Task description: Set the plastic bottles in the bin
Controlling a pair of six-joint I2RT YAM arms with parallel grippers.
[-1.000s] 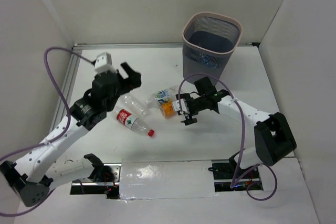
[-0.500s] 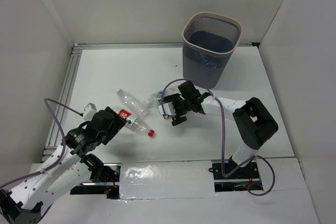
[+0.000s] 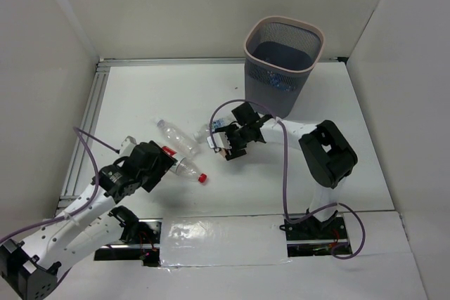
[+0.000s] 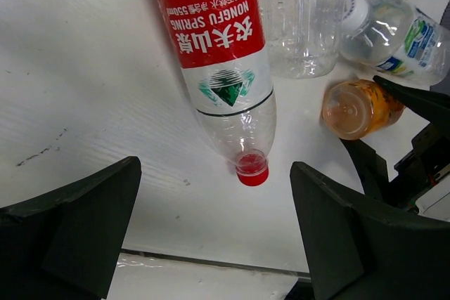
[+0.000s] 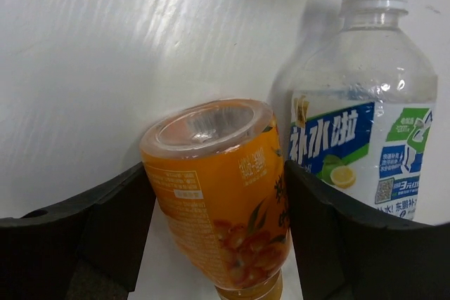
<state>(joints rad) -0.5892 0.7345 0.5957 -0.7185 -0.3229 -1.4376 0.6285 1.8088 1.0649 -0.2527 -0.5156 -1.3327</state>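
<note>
The bin's sides are tall, so my right gripper will next lift the orange bottle and carry it outward over the bin's opening (image 3: 284, 46) to release it.
A red-label bottle (image 3: 179, 163) lies on the table with its red cap (image 4: 251, 168) toward the near edge. My left gripper (image 3: 158, 166) hovers over it, open, the cap between its fingers (image 4: 211, 201) without touching. Beside it lie an unlabelled clear bottle (image 3: 176, 136) and a blue-green-label bottle (image 3: 216, 129). My right gripper (image 5: 218, 201) is shut on the orange bottle (image 5: 218, 166), a finger against each side. The bin (image 3: 274, 86) stands at the back right.
White walls close in the table on the left, back and right. A metal rail (image 3: 91, 114) runs along the left edge. The blue-green-label bottle (image 5: 365, 103) lies right against the right finger of the right gripper.
My left arm has dropped from higher up down over the red-label bottle. My right gripper has shifted left around the orange bottle and its fingers have narrowed onto it.
</note>
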